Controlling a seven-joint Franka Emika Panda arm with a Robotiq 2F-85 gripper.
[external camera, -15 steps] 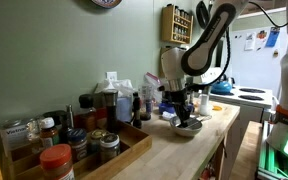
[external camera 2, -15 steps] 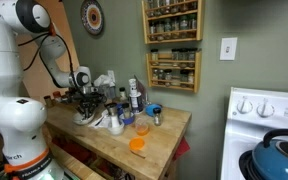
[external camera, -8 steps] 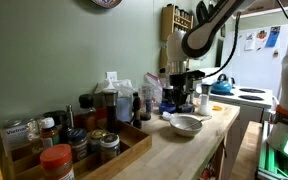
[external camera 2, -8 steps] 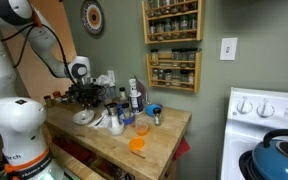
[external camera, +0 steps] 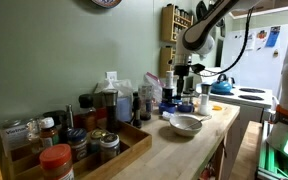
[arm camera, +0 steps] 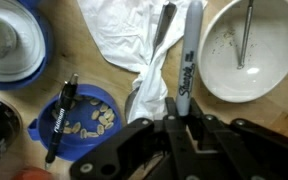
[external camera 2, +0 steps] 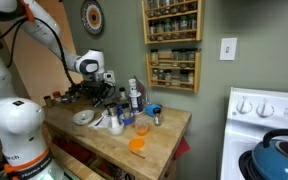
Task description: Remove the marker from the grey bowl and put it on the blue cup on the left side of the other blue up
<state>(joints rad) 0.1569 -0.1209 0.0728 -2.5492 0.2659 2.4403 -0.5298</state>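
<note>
The marker (arm camera: 187,60) still hangs beside the bowl, so next I will move my gripper left in the wrist view, then down over the blue cup of pale pieces.
In the wrist view my gripper (arm camera: 181,120) is shut on the marker (arm camera: 187,60), a grey-and-black pen that sticks out from between the fingers over the wood counter. The grey bowl (arm camera: 224,60) lies at the upper right with a thin metal utensil in it. A blue cup (arm camera: 84,122) holding small pale pieces and a black pen sits at the lower left. Another blue cup (arm camera: 24,72) is at the upper left. In both exterior views the gripper (external camera: 184,78) (external camera 2: 104,88) hangs well above the counter, off to the side of the bowl (external camera: 187,124).
A white crumpled cloth (arm camera: 124,40) lies between the cups and the bowl. Bottles and jars crowd the wall side of the counter (external camera: 114,105). A wooden tray of jars (external camera: 84,150) stands at the near end. A small orange cup (external camera 2: 137,145) sits near the counter edge, and a blue kettle (external camera 2: 284,150) is on the stove.
The gripper has risen from the grey bowl with the marker in it and moved away toward the cups. The bowl stays in place.
</note>
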